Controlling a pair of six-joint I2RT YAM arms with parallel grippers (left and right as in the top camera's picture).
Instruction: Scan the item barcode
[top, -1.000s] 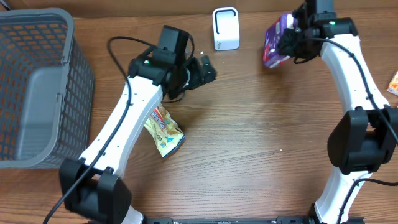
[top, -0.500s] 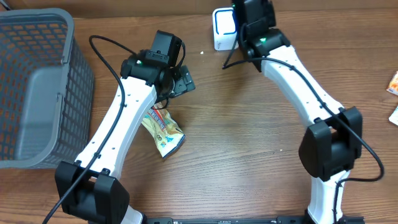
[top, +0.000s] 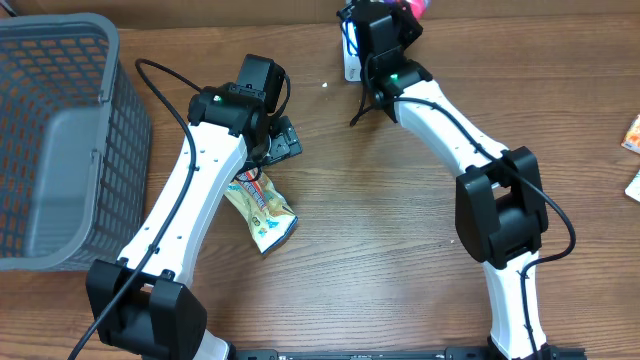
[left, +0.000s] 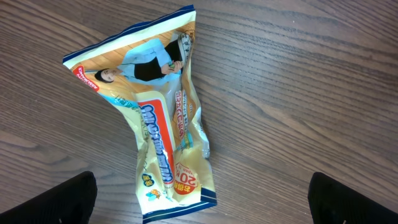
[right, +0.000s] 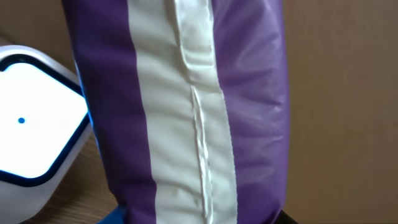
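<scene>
Bare wood lies by the orange packets, to the right of my right gripper in the overhead view. I need to carry the packet across, lower it and release it.
My right gripper (top: 398, 14) is at the table's far edge, shut on a purple and white packet (right: 186, 112) that fills the right wrist view with its seam facing the camera. The white scanner (right: 31, 130) stands just left of the packet, and in the overhead view the right arm partly covers the scanner (top: 349, 66). No barcode shows on the packet. My left gripper (left: 214, 208) hangs open above a yellow snack bag (left: 165, 137) lying flat on the wood, its fingertips (left: 71, 199) wide apart on either side of the bag's lower end.
A grey mesh basket (top: 60, 130) stands at the left edge. One small orange packet lies at the far right edge. The yellow bag (top: 262, 210) lies beside the left arm.
The right arm has swung left with the purple packet, from right of the scanner to directly at it. The left gripper has drawn back left over the yellow bag, still open.
</scene>
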